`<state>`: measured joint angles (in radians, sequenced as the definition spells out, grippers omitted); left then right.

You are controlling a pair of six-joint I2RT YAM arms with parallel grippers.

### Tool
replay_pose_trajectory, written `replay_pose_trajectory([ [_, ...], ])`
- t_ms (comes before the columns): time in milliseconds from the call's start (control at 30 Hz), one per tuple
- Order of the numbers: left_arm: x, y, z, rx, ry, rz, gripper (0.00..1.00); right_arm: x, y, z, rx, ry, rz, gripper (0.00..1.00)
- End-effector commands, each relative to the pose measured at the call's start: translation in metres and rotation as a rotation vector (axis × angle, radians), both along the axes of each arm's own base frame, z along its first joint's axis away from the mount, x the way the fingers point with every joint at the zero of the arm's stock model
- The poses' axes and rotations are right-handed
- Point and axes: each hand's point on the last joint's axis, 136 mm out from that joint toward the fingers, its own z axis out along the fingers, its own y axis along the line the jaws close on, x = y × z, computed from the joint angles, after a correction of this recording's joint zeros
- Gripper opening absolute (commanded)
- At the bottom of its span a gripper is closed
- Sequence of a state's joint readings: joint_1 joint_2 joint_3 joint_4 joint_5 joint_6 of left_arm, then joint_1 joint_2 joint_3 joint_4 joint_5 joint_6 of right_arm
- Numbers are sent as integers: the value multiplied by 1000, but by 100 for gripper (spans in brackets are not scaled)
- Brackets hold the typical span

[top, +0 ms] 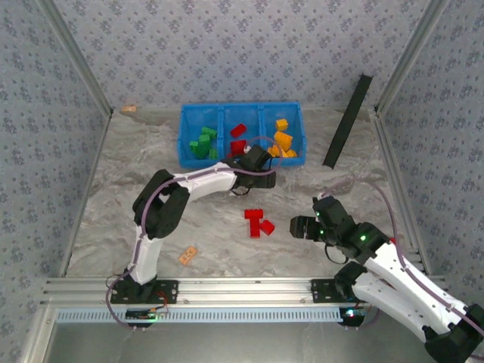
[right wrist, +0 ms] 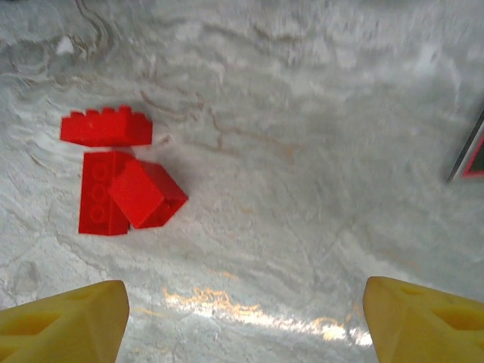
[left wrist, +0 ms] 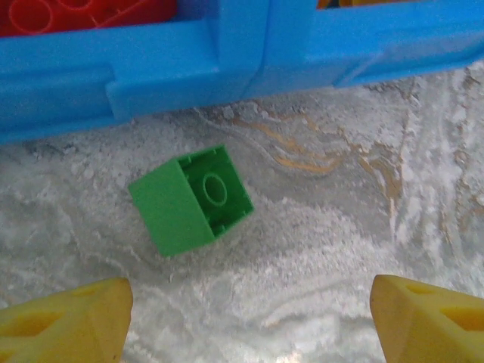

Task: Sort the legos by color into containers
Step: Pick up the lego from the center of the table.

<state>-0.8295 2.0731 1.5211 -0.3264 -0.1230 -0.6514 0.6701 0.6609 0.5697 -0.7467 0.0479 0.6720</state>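
Observation:
The tipped green brick lies below and outward of the open fingertips, so next my left gripper needs to lower and ease outward to close around the brick.
The blue bin (top: 227, 107) holds green legos (top: 203, 144) on the left, red legos (top: 238, 138) in the middle and orange-yellow legos (top: 283, 140) on the right. My left gripper (top: 257, 160) is at the bin's front wall, open. In the left wrist view a green brick (left wrist: 193, 198) lies tipped on the table below the bin wall (left wrist: 227, 68), ahead of the open left gripper (left wrist: 249, 325) and apart from it. Three red bricks (top: 259, 221) lie mid-table. My right gripper (top: 302, 225) stands open just right of them, and in the right wrist view the red bricks (right wrist: 121, 181) lie ahead and left of the right gripper (right wrist: 246, 321).
A pale peach flat piece (top: 188, 255) lies near the front left. A black strip (top: 348, 121) leans at the back right, and a dark-edged red object shows at the right edge of the right wrist view (right wrist: 469, 151). Metal frame posts and patterned walls enclose the marbled table.

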Motion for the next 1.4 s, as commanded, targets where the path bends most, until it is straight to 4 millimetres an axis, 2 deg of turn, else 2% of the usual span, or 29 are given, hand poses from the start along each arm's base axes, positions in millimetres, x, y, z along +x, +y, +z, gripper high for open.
replay_pose_trajectory([
  [0,13,-2,3,23,-22,43,82,-6,12,-7,94,38,-23,83],
  [133,22,-1,-4,75,-33,67,82,-11,19,-18,108,57,-13,84],
  [367,34,9,-15,201,-56,97,81,-13,26,-22,113,67,13,83],
  [667,28,16,-36,249,-18,106,75,-11,37,-27,120,76,43,83],
  [900,26,18,-44,246,-7,110,67,-10,39,-31,107,84,53,83],
  [1133,25,19,-50,237,19,109,49,-9,39,-32,102,81,52,83],
  [1367,7,37,-55,262,56,101,35,-1,50,-32,88,85,88,83],
])
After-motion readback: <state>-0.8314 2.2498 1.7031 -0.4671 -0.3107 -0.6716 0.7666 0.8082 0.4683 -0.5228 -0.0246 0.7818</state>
